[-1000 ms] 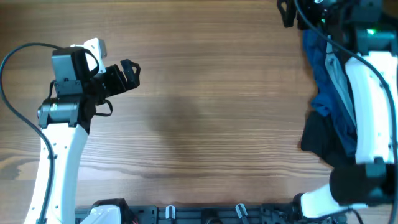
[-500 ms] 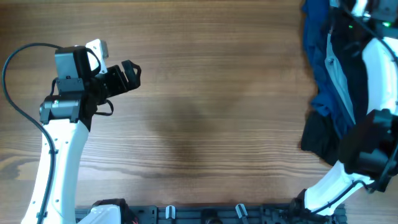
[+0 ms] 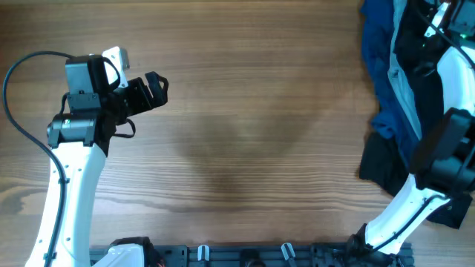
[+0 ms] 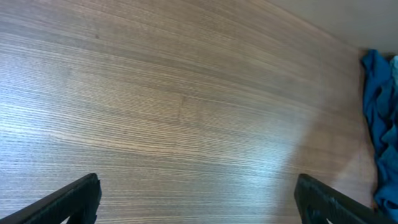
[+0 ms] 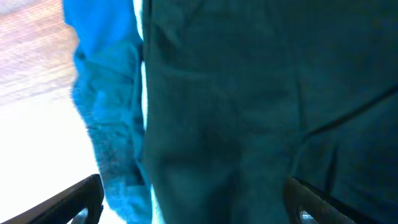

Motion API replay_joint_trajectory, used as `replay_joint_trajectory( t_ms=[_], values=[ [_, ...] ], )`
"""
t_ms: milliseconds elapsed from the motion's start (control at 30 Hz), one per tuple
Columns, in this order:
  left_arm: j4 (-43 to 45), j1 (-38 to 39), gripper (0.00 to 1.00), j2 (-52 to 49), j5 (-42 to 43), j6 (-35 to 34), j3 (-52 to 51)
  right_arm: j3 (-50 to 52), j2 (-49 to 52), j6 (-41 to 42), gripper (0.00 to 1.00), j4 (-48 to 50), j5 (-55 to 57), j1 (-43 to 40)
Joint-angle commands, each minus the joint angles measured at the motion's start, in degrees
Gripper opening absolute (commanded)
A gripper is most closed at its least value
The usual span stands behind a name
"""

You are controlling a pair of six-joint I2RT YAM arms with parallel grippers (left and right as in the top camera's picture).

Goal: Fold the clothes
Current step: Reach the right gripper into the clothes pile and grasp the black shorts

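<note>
The black fabric's edge beside the pale grey strip (image 3: 401, 85) is just below, so I will next lower my right gripper to that edge and then close it.
The clothes lie in a heap at the table's right edge: blue garments (image 3: 380, 59), a pale grey strip (image 3: 401, 85) and black fabric (image 3: 382, 167). My right arm (image 3: 454, 81) reaches over the heap toward the far right corner. In the right wrist view my right gripper (image 5: 199, 208) hovers close over dark fabric (image 5: 249, 106), its fingertips (image 5: 78, 200) wide apart and open, with a bright blue garment (image 5: 102, 81) to the left. My left gripper (image 3: 154, 89) hangs open over bare wood at the left, far from the heap, nothing between its fingers (image 4: 74, 198).
The wooden table (image 3: 252, 126) stretches between the two arms. A blue garment's edge (image 4: 380, 118) shows at the right of the left wrist view. A black rail with clips (image 3: 245, 256) runs along the near edge.
My right arm has come down lower over the heap. The left arm has stayed put.
</note>
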State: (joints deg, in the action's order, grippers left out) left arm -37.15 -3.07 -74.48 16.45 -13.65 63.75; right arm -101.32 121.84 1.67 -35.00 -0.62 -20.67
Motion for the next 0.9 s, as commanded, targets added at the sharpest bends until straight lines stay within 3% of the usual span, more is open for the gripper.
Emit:
replay_joint_trajectory(
  t_ms=[0,567,700,733,800,833,867],
  values=[
    [0.2,0.3,1.00,-0.5,1.1,-0.3,1.1,-1.3,2.8,-0.9,0.90,0.9,-0.8,0.2],
    [0.2,0.3,1.00,-0.5,1.1,-0.3,1.1,-1.3,5.9,-1.7,0.49,3.7,-0.2,0.2],
    [0.2,0.3,1.00,-0.5,1.1,-0.3,1.1,-1.3,5.9,-1.7,0.36,3.7,-0.2,0.2],
    [0.2,0.3,1.00,-0.5,1.1,-0.3,1.1,-1.3,5.9,-1.7,0.31,3.8,0.0,0.2],
    [0.2,0.3,1.00,-0.5,1.1,-0.3,1.1,-1.3,5.9,-1.7,0.11,3.9,0.8,0.2],
    [0.3,0.3,1.00,-0.5,1.1,-0.3,1.1,-1.3,5.9,-1.7,0.04,4.0,1.0,0.2],
    [0.3,0.3,1.00,-0.5,1.1,-0.3,1.1,-1.3,5.9,-1.7,0.04,4.0,1.1,0.2]
  ],
)
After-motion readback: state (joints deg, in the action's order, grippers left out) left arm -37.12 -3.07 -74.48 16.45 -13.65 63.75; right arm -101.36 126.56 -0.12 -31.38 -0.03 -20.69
